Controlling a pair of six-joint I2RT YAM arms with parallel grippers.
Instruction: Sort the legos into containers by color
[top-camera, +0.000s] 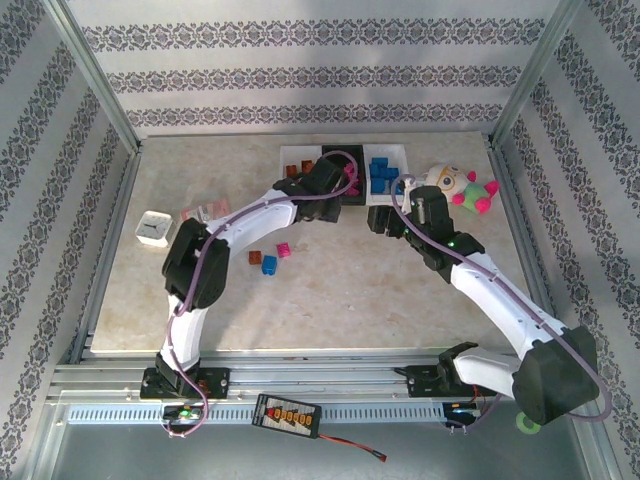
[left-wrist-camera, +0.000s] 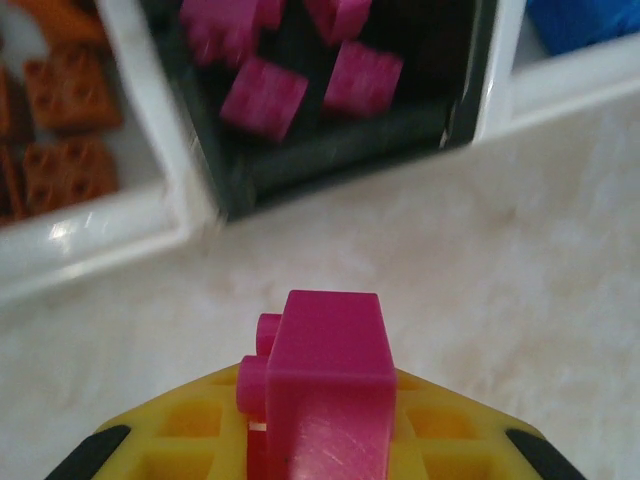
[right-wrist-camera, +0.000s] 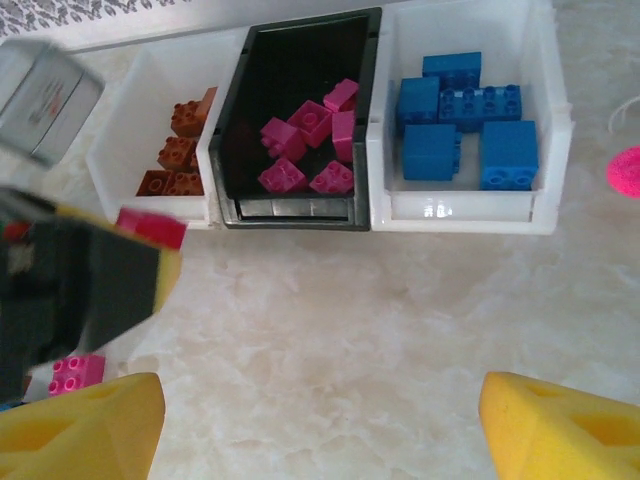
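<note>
My left gripper moves outward next, over the pink legos in the black container, and releases the magenta-pink lego, since that container lies outward of my left gripper.
My left gripper (left-wrist-camera: 325, 425) is shut on a magenta-pink lego (left-wrist-camera: 325, 365), held just in front of the black container (left-wrist-camera: 330, 160). That black container (right-wrist-camera: 226, 150) holds several pink legos (right-wrist-camera: 305, 140). To its left, a white container (right-wrist-camera: 110, 160) has brown legos (right-wrist-camera: 180, 150) in it. The white container (right-wrist-camera: 555, 120) to its right holds blue legos (right-wrist-camera: 465, 115). My right gripper (right-wrist-camera: 320, 430) stands open over bare table in front of the containers. A brown lego (top-camera: 255, 257), a blue lego (top-camera: 268, 264) and a pink lego (top-camera: 283, 248) lie loose on the table.
A plush toy (top-camera: 455, 185) lies right of the containers, close to my right gripper (top-camera: 400, 215). A small white square box (top-camera: 153, 230) and a flat pink-and-white packet (top-camera: 205, 210) sit at the left. Patterned walls close in the table.
</note>
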